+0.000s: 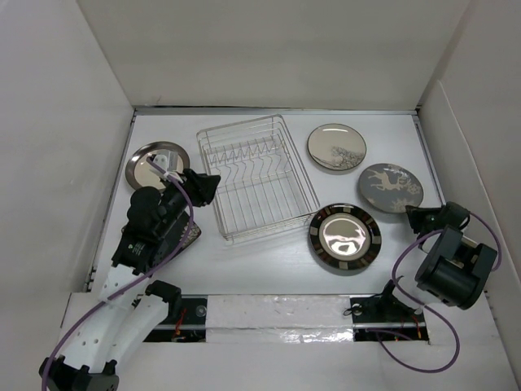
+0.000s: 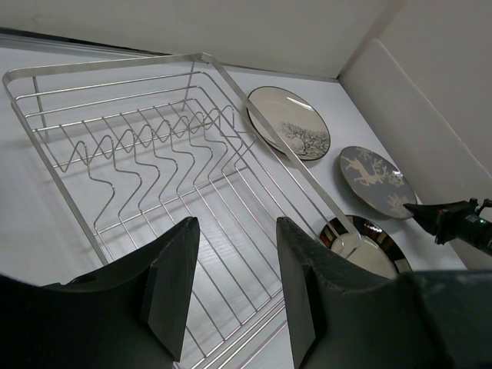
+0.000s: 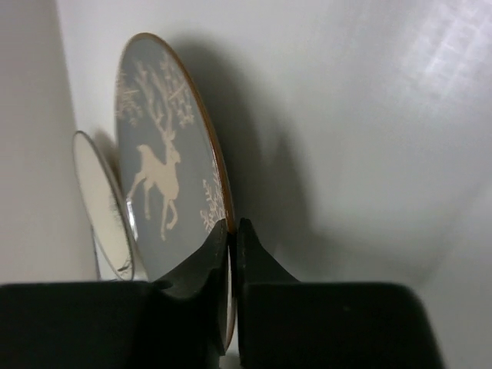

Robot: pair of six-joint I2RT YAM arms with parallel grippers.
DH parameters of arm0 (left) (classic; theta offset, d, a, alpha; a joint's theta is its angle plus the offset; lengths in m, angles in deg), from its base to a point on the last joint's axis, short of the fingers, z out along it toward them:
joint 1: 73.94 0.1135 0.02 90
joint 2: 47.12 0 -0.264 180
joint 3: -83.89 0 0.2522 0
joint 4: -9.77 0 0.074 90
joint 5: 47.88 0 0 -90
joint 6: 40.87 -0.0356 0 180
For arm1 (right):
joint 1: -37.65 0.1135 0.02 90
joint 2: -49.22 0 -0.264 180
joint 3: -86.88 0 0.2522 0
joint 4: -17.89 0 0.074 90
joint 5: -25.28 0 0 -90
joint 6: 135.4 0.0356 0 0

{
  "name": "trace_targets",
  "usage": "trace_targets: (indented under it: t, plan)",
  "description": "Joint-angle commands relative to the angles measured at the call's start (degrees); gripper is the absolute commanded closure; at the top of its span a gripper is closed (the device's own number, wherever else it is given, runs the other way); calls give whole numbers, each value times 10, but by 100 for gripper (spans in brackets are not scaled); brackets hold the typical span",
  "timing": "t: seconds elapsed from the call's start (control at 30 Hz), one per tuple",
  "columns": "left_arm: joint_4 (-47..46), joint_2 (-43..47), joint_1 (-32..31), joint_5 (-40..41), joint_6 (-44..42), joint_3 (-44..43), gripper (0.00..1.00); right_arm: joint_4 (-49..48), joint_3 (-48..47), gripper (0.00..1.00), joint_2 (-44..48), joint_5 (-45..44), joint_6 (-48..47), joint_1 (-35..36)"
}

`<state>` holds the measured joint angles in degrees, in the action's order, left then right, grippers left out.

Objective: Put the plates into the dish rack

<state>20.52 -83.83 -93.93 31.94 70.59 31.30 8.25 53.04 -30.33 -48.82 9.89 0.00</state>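
Observation:
I will lift the deer plate with my right gripper next, swing it outward and lower it upright. I will let go of it in the rack's slot nearest the beige plate, because that slot is empty.
The silver wire dish rack lies empty mid-table and fills the left wrist view. A shiny steel plate lies to its left. A beige plate with a tree design, a grey deer plate and a dark chequered-rim plate lie to its right. My left gripper is open and empty at the rack's left side. My right gripper is shut on the deer plate's near rim. The deer plate and the beige plate show in the right wrist view.
A dark patterned plate corner shows under my left arm, mostly hidden. White walls close in the table at the back and on both sides. The plates and the right gripper show beyond the rack.

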Motion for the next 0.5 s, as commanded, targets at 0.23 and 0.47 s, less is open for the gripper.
trace_targets:
  t: [0.23, 0.47]
  plan:
    - [-21, 0, -12, 3, -9, -13, 59, -50, 23, 100, 91, -70, 20, 19]
    - [-21, -10, -12, 7, -10, -15, 59, 59, -63, 100, 307, -187, -35, 116]
